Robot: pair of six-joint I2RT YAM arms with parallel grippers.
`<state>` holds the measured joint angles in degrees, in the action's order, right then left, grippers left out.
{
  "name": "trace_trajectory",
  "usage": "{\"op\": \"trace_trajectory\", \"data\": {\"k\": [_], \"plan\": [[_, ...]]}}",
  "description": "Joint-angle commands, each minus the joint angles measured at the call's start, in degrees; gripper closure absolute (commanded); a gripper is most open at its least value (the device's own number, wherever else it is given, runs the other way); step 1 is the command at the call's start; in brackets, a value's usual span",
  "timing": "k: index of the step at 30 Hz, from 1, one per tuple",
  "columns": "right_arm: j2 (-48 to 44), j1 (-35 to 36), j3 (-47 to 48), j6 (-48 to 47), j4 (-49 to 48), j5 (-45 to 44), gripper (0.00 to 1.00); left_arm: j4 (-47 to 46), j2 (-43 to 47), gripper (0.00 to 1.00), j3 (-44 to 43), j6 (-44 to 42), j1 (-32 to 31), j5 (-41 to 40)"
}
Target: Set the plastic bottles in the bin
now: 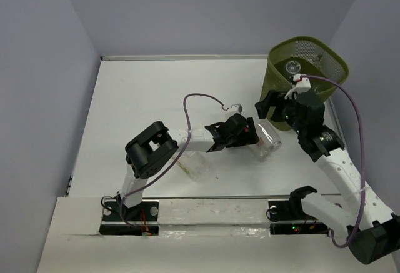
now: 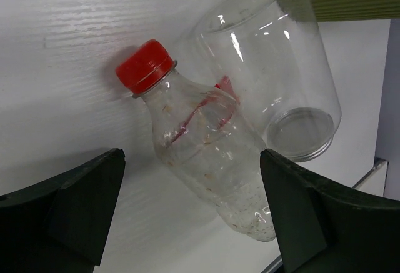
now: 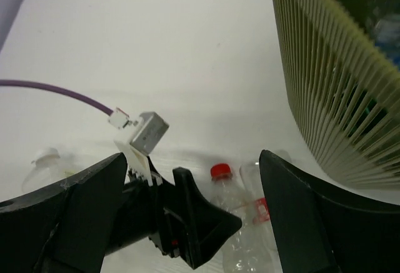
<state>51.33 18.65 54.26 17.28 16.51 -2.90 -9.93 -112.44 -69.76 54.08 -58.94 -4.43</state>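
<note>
The red-capped bottle's body lies between my left gripper's fingers, so I should move it from the wide clear container to the left in the top view and close.
A clear plastic bottle with a red cap lies on the white table, cap pointing away. Its base sits between the wide-open fingers of my left gripper, which do not press it. A bigger clear bottle without a cap lies against it on the right. From above, both bottles lie just past the left gripper. My right gripper hovers open and empty beside the olive-green bin, above the red-capped bottle. A clear bottle lies inside the bin.
Another clear bottle with a white cap lies under the left forearm. A purple cable loops over the table to the left wrist camera. The bin's wall stands close on the right of the right gripper.
</note>
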Motion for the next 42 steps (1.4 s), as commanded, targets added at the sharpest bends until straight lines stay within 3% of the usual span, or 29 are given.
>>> {"op": "trace_trajectory", "data": {"k": [1,6,17,23,31,42], "plan": [[-1.49,1.21,-5.12,2.76,-1.31,0.87,0.09,-2.37,-2.34,0.01,-3.1,1.19,-0.74,0.56],[-3.08,1.74,-12.58,4.52,-1.75,-2.81,0.09,-2.63,-4.19,0.01,-3.19,2.25,-0.74,-1.28],[3.41,1.74,-17.43,5.93,-1.75,-13.26,0.09,-4.39,-1.12,0.31,4.36,2.26,-0.3,-9.89],[8.87,1.74,-15.68,5.05,-0.96,-14.95,0.0,-4.39,1.87,0.37,7.96,-0.82,-0.04,-13.5],[19.05,1.74,-11.46,2.85,0.54,-6.96,0.0,-4.92,9.33,0.47,13.67,-6.09,-0.12,-16.92],[24.95,1.74,-10.58,-0.14,0.19,9.92,0.04,-4.83,13.74,0.48,16.93,-9.52,-0.04,-20.09]]}}
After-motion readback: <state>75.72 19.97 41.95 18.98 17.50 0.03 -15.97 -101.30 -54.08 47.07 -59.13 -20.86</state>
